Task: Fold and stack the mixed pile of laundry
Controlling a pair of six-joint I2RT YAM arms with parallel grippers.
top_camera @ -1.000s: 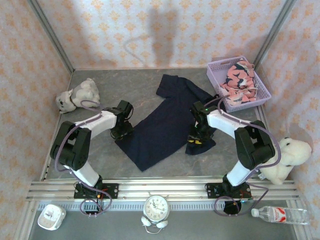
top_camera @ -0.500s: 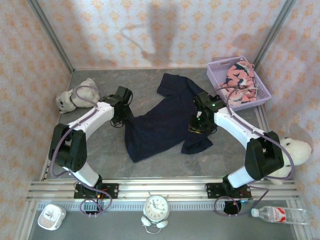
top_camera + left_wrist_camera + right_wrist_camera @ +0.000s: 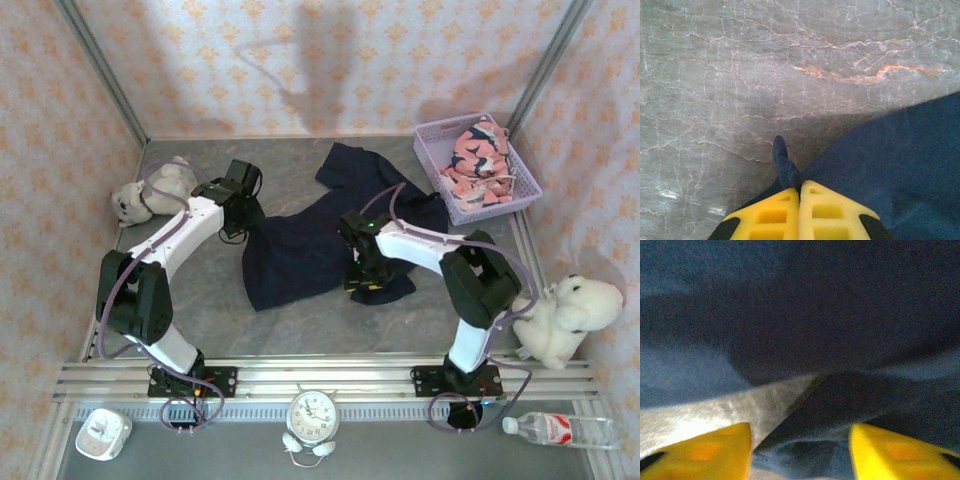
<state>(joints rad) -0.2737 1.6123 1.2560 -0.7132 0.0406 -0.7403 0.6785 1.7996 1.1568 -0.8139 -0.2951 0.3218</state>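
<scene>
My left gripper should next lift the navy garment's fold outward to spread out the bunched garment, and let it go on bare table by the far wall (image 3: pixel 224 152).
The large navy garment (image 3: pixel 310 245) lies bunched in the middle of the table. My left gripper (image 3: pixel 245 222) is at its left edge, and in the left wrist view this gripper (image 3: pixel 800 186) is shut on a pinched fold of the navy cloth (image 3: pixel 784 167). My right gripper (image 3: pixel 365 288) sits on the garment's near right part. In the right wrist view it (image 3: pixel 800 442) stands open, with navy fabric (image 3: pixel 840 340) lying loose between the yellow fingers (image 3: pixel 707 450). The salmon-pink printed garment (image 3: pixel 478 160) lies in the lavender basket (image 3: pixel 431 158).
A grey plush toy (image 3: pixel 150 190) lies at the far left and a white plush toy (image 3: pixel 565 315) at the right edge. Beyond the near rail are a clock (image 3: pixel 313 412), a water bottle (image 3: pixel 560 430) and a small white device (image 3: pixel 103 433). Walls close in three sides.
My left gripper shut on the navy garment's left edge and pulled it toward the back, bunching the cloth. The right gripper opened and moved left toward the centre.
</scene>
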